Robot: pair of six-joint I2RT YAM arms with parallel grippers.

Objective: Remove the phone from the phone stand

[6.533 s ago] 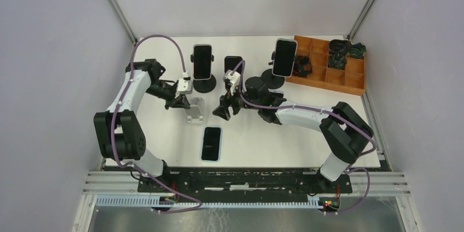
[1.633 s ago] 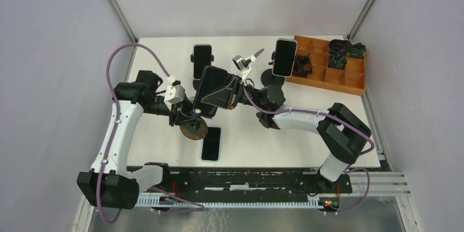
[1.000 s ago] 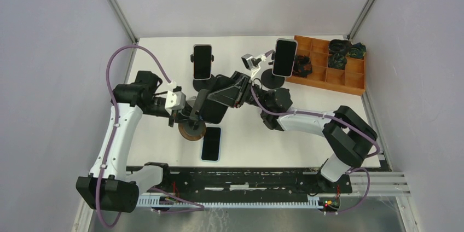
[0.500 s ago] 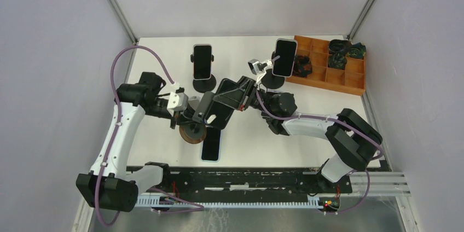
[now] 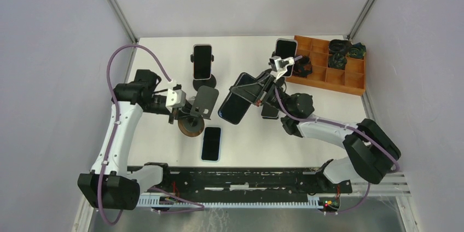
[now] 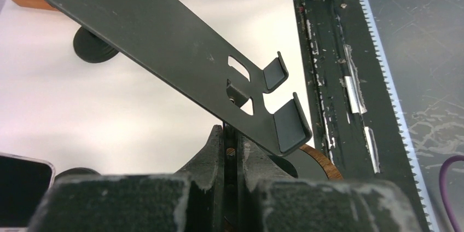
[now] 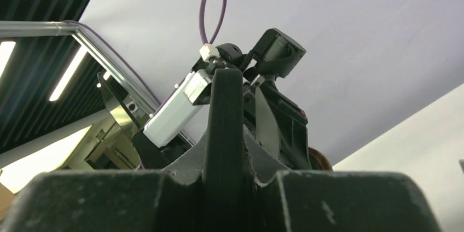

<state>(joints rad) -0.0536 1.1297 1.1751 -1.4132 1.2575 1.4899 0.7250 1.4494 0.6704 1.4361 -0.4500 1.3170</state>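
Observation:
I will move my right gripper down and back and tilt the black phone [image 5: 236,102] flat onto the table beside the second phone, where the tabletop is bare.
The black phone [image 5: 236,102] hangs in the air, tilted, apart from the phone stand [image 5: 203,102]. My right gripper [image 5: 258,93] is shut on its upper end. In the right wrist view the phone [image 7: 224,106] stands edge-on between the fingers, right gripper [image 7: 225,133]. The stand's dark plate [image 6: 164,40] is bare, its two lips [image 6: 284,122] holding nothing. My left gripper [image 6: 231,152] is shut on the stand's thin stem under the plate, seen from above as left gripper [image 5: 186,114], over the stand's round wooden base [image 5: 191,126].
A second phone [image 5: 211,143] lies flat near the front edge. Another phone [image 5: 202,61] sits on a stand at the back, and one more [image 5: 284,50] stands behind my right wrist. A wooden compartment tray [image 5: 334,79] with dark items sits at the back right.
My right gripper has closed on the phone and drawn it to the right, off the stand's plate. The left gripper kept its hold on the stand, which stayed about where it was.

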